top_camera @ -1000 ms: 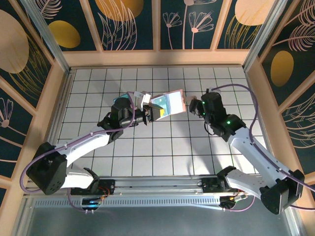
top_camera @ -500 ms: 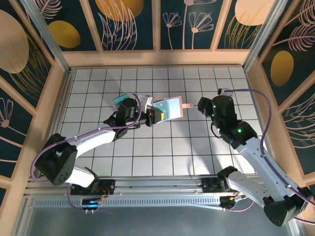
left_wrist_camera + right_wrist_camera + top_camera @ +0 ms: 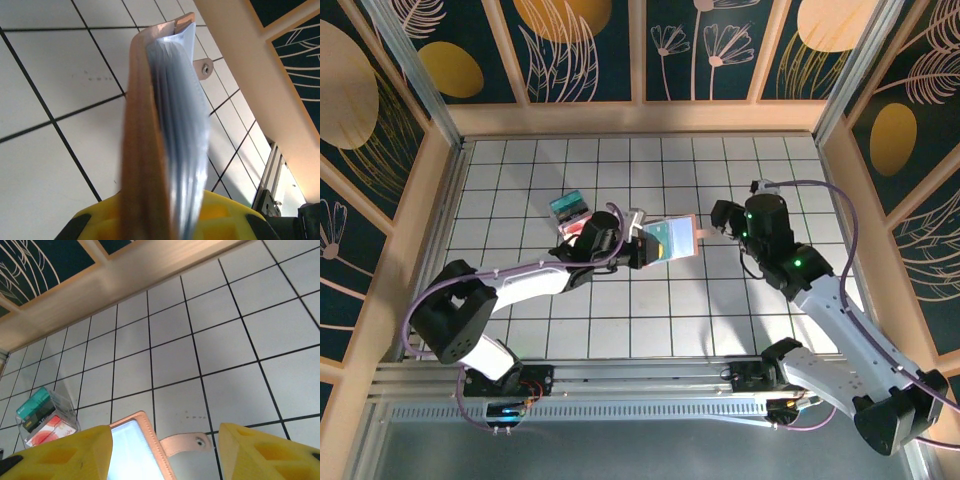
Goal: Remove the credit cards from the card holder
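Observation:
The holder hangs above clear tiles, so my left gripper will lower the card holder (image 3: 672, 238) and draw it slightly back onto the bare gridded tabletop to release it.
The card holder (image 3: 672, 238) is a salmon-tan wallet held up off the table, open face upward, with a teal card (image 3: 655, 236) showing inside. My left gripper (image 3: 638, 238) is shut on its left edge. In the left wrist view the card holder (image 3: 142, 125) stands edge-on between my yellow fingers (image 3: 227, 210), with blue-grey sleeves (image 3: 182, 100) and the closing tab (image 3: 204, 67). My right gripper (image 3: 717, 216) is open just right of the tab, touching nothing. Between the right gripper (image 3: 165, 440) fingers I see the holder's corner (image 3: 135, 450) and tab (image 3: 186, 444).
A clear plastic box (image 3: 570, 208) holding a teal item and a red one sits on the white gridded table (image 3: 650, 310) behind the left gripper; it also appears in the right wrist view (image 3: 45, 415). Wooden walls (image 3: 640, 118) ring the table.
My left gripper has carried the card holder to the right and nearer. The right gripper backed off to the right, then edged back toward the tab, its jaws narrowing slightly.

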### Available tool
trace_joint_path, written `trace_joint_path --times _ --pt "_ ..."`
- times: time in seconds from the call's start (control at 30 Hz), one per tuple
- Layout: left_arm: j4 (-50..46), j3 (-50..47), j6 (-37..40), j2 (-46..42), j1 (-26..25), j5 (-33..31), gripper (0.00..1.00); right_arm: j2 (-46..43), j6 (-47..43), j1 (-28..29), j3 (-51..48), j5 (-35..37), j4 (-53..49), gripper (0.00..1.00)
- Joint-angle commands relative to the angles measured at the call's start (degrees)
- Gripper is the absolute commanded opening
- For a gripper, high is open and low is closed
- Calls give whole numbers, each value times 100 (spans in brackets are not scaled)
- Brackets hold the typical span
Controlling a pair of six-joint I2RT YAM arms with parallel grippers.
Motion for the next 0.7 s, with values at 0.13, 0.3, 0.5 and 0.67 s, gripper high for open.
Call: trace_joint_path --times 0.13,0.3,0.5,0.67 --pt "549 -264 -542 135 -20 -232 0 38 160 -11 -179 -389 400 58" --pt "442 -306 -671 204 -20 -338 0 53 265 -10 -334 -497 444 57" --pt "503 -355 -878 412 -20 -281 0 175 373 -10 -390 -555 446 58" --pt "624 -487 -1095 548 -19 -117 0 336 382 4 -360 -692 443 58"
